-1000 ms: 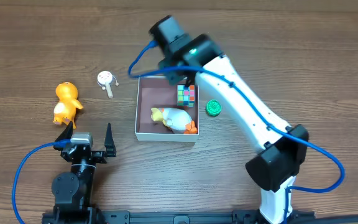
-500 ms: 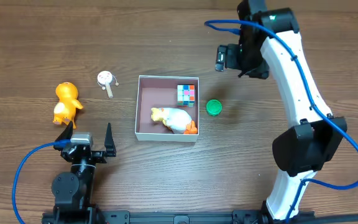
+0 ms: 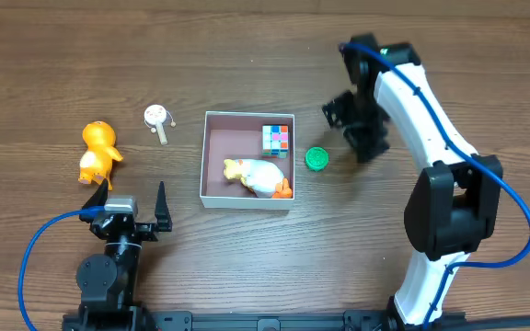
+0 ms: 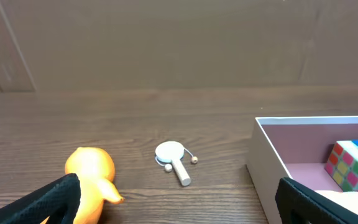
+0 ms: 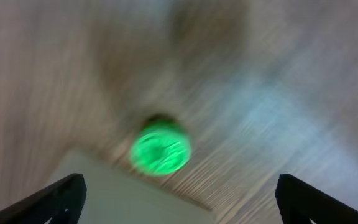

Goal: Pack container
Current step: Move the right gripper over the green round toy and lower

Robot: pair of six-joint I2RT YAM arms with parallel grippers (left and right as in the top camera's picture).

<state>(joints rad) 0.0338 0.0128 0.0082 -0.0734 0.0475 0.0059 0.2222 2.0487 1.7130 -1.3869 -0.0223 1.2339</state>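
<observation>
The right gripper moves down and toward the container next, its open fingers around the green round piece [image 3: 316,159] [image 5: 161,149].
The container [image 3: 219,147], a white-walled box with a pink floor, sits mid-table and holds a coloured cube [image 3: 277,138] and a white and yellow toy [image 3: 258,176]. A green round piece [image 3: 316,159] lies on the wood just right of it. My right gripper [image 3: 350,129] hovers open a little right of that piece; its wrist view is blurred and shows the green piece [image 5: 160,147] ahead between wide jaws. An orange duck [image 3: 97,152] and a small white paddle toy [image 3: 157,118] lie to the left. My left gripper [image 3: 127,198] rests open near the front, empty.
The left wrist view shows the orange duck [image 4: 91,171] by the left finger, the paddle toy [image 4: 171,155] ahead and the container's wall [image 4: 266,162] to the right. Blue cables trail from both arms.
The right gripper opened over the cube at the container's back right corner, then moved a short way right to beside the green piece. The left arm stayed still.
</observation>
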